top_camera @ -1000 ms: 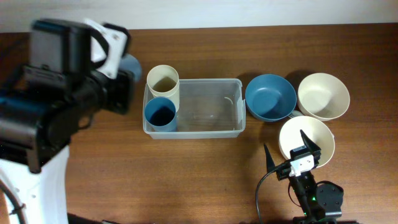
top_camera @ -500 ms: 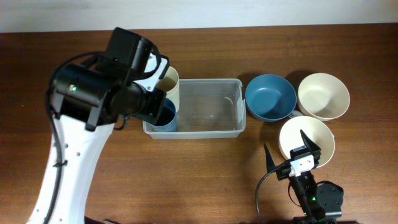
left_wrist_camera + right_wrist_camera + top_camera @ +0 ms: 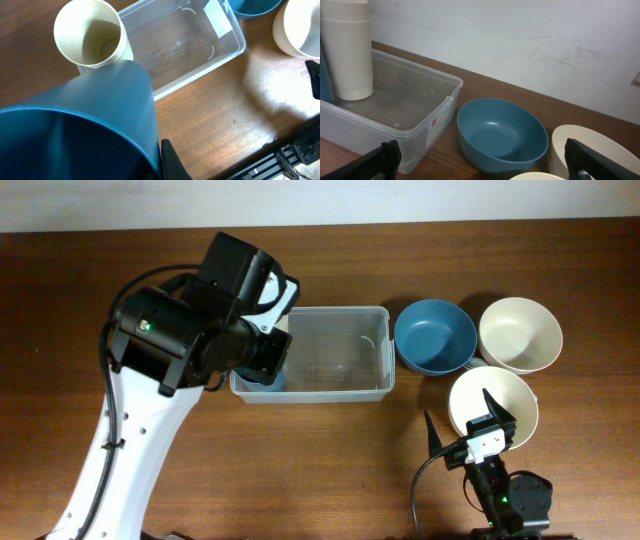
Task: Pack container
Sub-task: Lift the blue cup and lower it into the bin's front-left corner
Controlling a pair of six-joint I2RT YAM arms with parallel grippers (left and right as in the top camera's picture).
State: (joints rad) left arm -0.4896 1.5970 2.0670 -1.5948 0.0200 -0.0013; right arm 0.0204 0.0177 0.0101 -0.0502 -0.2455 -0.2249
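I need to ease my left gripper down next and let go of the blue cup in the container's near corner (image 3: 262, 384) beside the cream cup, because that corner is below my gripper.
The clear plastic container (image 3: 370, 385) lies mid-table, its right half bare. A cream cup (image 3: 90, 35) stands upright in its far left corner, also seen in the right wrist view (image 3: 350, 55). My left gripper (image 3: 262, 356) hangs over the container's left end, shut on a blue cup (image 3: 85, 125) that fills the left wrist view. One dark finger (image 3: 172, 167) presses on its outer wall; the other is hidden. A strip of blue (image 3: 276, 383) shows under the arm inside the container. My right gripper (image 3: 465, 425) stands open and holds nothing at the front right.
A blue bowl (image 3: 434, 335) sits just right of the container, with a cream bowl (image 3: 520, 333) beyond it. A second cream bowl (image 3: 492, 405) lies under the right gripper. The left arm's white link (image 3: 120, 460) crosses the table's left front.
The left arm has swung right from the table's left side to over the container's left end, carrying the blue cup. The right arm has stayed still.
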